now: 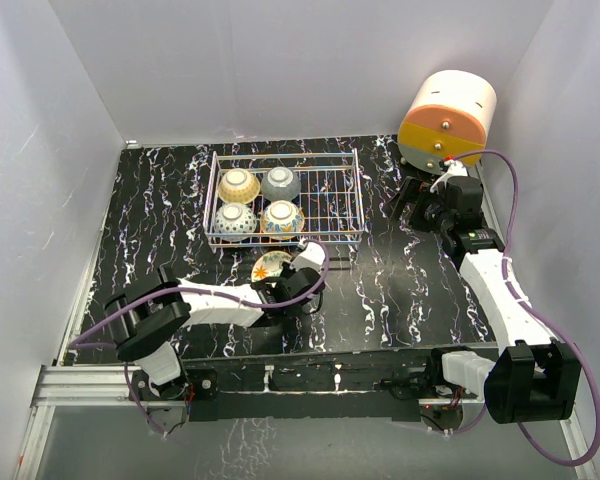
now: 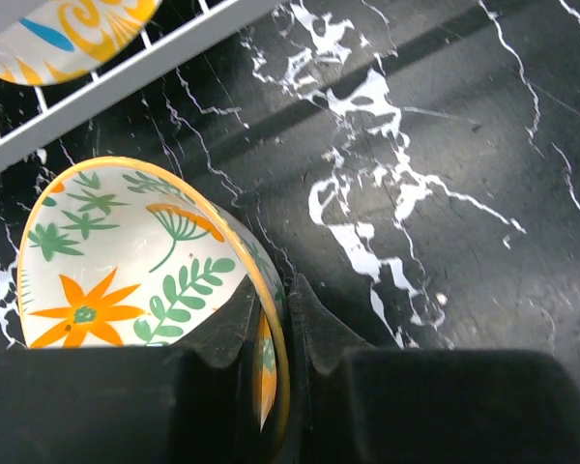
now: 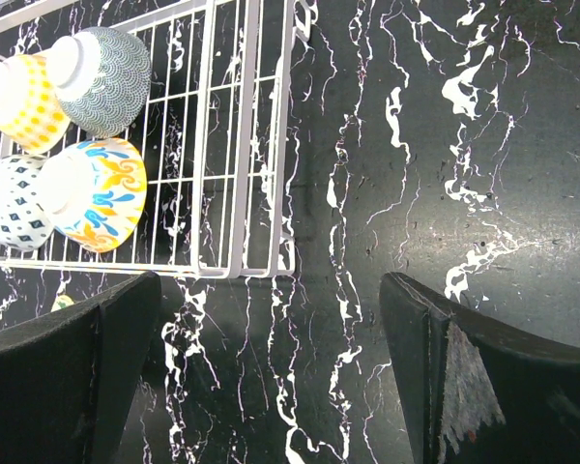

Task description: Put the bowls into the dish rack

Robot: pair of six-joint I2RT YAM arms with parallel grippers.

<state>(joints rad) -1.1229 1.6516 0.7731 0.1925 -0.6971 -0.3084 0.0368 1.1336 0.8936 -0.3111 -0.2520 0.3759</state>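
I should lift the flowered bowl over the near bar with my left gripper next, turn it, and lower it to let go in the rack's empty half [image 1: 328, 205], which lies outward of that gripper.
The white wire dish rack [image 1: 332, 203] stands at the back of the table, and several bowls sit upside down in its left half: yellow-cream [image 1: 238, 185], grey [image 1: 281, 183], blue-dotted white [image 1: 234, 221] and orange-and-blue [image 1: 282, 219]. My left gripper [image 1: 283, 283] is shut on the rim of a white bowl with orange flowers and green leaves [image 2: 126, 261], one finger inside and one outside. It holds the bowl tilted just in front of the rack's near bar [image 2: 126, 72]. My right gripper [image 3: 271, 358] is open and empty, to the right of the rack [image 3: 242, 145].
A round cream-and-orange drum-shaped cabinet [image 1: 446, 118] stands at the back right, just behind my right gripper [image 1: 412, 206]. The rack's right half holds no bowls. White walls close in the black marbled table [image 1: 400, 290] on three sides.
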